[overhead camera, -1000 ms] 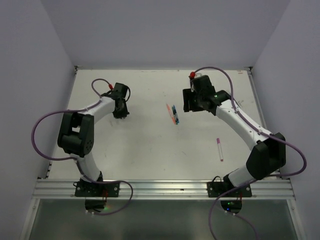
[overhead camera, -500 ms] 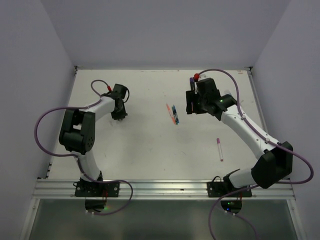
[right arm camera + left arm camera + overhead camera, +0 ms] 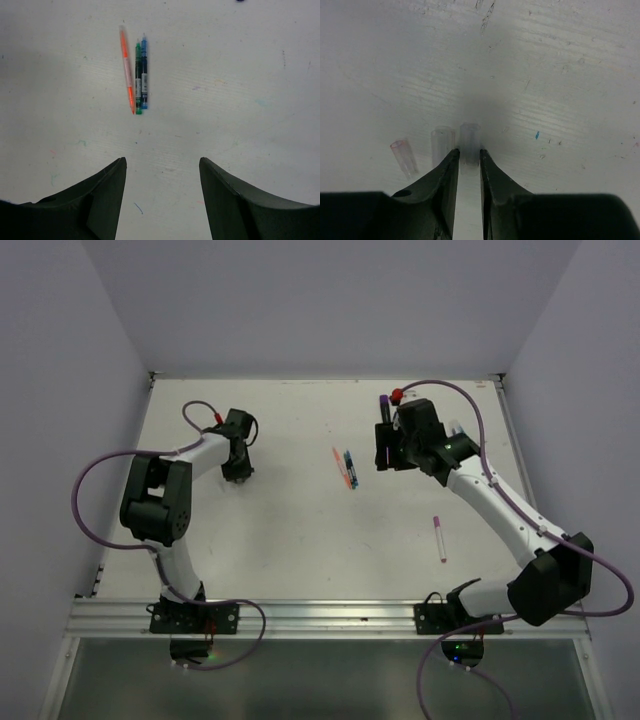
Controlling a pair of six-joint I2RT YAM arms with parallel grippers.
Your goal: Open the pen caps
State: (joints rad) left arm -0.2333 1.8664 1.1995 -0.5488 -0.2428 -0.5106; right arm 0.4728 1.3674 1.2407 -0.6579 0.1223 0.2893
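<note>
The pink marker lies alone with bare table around it, so my open right gripper will next move back and down and close on the pink marker's white body [image 3: 440, 543].
In the left wrist view my left gripper [image 3: 469, 152] is down at the table, jaws close together around a clear pen cap [image 3: 469, 137]. Two more loose caps lie just to its left, one clear [image 3: 442, 145] and one pink-tinted [image 3: 404, 157]. In the top view the left gripper [image 3: 238, 470] is at the far left. My right gripper [image 3: 384, 456] is open and empty above the table [image 3: 159, 165]. Ahead of it lie an orange-red pen [image 3: 127, 70], a green pen [image 3: 138, 80] and a blue pen [image 3: 144, 75], side by side [image 3: 346, 468].
A pink marker with a purple end [image 3: 440, 537] lies alone at the right of the table. A small purple piece [image 3: 383, 400] stands behind the right gripper near the back. Walls enclose the table on three sides. Purple cables loop off both arms.
The right arm's wrist has shifted right and slightly toward the front, uncovering the purple piece behind it. The left gripper has stayed at the same spot.
</note>
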